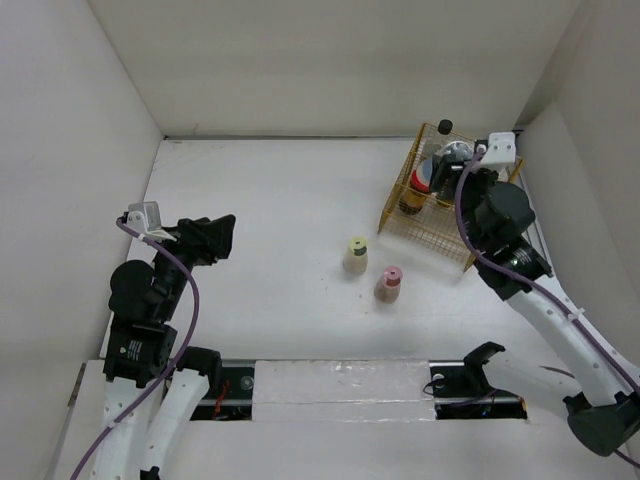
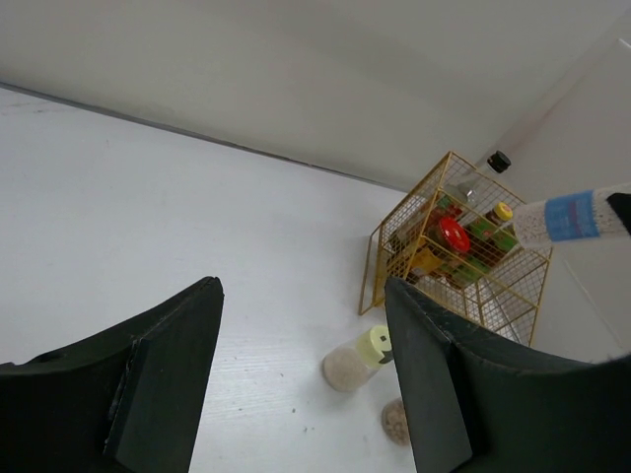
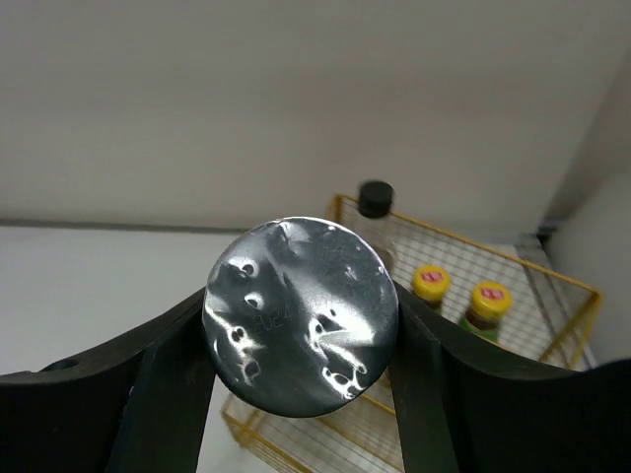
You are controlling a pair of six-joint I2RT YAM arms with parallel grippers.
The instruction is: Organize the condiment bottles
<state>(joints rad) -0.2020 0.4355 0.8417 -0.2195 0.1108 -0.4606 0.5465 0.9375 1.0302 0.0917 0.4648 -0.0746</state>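
Observation:
My right gripper lowers the silver-capped jar into the near basket row and lets go next, since the free space there beside the red-capped jar is below the gripper.
My right gripper (image 3: 301, 313) is shut on a silver-capped jar (image 3: 296, 325), both fingers pressed to the lid's sides, held above the gold wire basket (image 3: 558, 275). In the basket stand a tall clear bottle with a black cap (image 3: 375, 198), two yellow-capped bottles (image 3: 431, 282) and a red-capped jar (image 1: 424, 178). On the table in front of the basket stand a pale-green-capped bottle (image 1: 355, 254) and a pink-capped one (image 1: 389, 283). My left gripper (image 1: 225, 236) hangs open and empty at the left, well away from them.
White walls close in the table at the back and on both sides. The basket (image 1: 397, 205) sits in the far right corner, close to the right wall. A dark rail runs along the near edge between the arm bases.

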